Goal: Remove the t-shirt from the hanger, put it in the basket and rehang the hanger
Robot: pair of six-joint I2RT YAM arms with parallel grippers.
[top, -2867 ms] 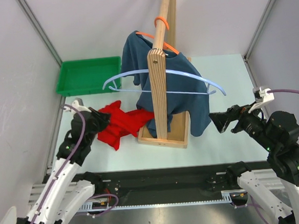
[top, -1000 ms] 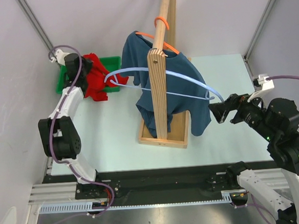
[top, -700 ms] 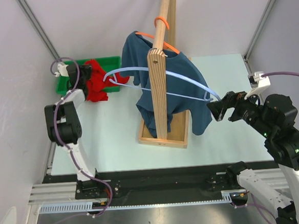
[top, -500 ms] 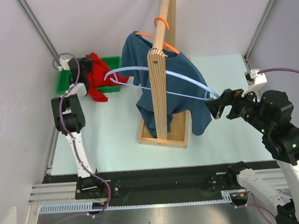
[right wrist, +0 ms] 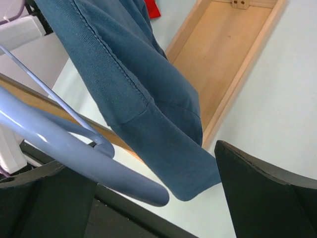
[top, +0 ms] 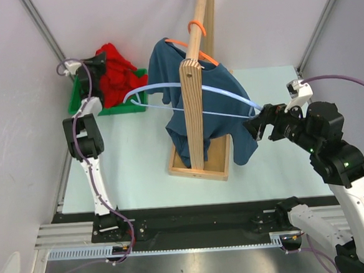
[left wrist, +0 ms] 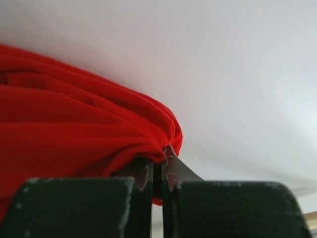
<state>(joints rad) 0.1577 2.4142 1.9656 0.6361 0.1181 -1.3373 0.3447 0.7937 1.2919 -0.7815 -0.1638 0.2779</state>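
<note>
My left gripper comes down toward the green tray (top: pixel 122 107) and releases the fold next, since the tray lies below it with the red t-shirt (top: pixel 112 69) hanging over it.
A red t-shirt (top: pixel 112 69) hangs bunched from my left gripper (top: pixel 98 61), raised above the green tray (top: pixel 122 107) at the far left. In the left wrist view the gripper (left wrist: pixel 157 171) is shut on a fold of the red cloth (left wrist: pixel 74 124). An empty light blue hanger (top: pixel 219 91) hangs across the wooden rack (top: pixel 193 117). My right gripper (top: pixel 257 125) is open at the hanger's right end. In the right wrist view the hanger's end (right wrist: pixel 74 158) lies between the open jaws (right wrist: pixel 148 173). A dark blue t-shirt (top: pixel 165 69) stays on an orange hanger (top: pixel 208 58).
The rack's wooden base box (right wrist: pixel 228 54) stands mid-table, with the blue t-shirt's sleeve (right wrist: pixel 163 144) hanging beside it. The rack's rail runs up and back. Grey walls close in at left, right and rear.
My left arm has carried the red t-shirt from the table by the rack to high over the green tray. My right gripper has moved left up to the blue hanger's end.
</note>
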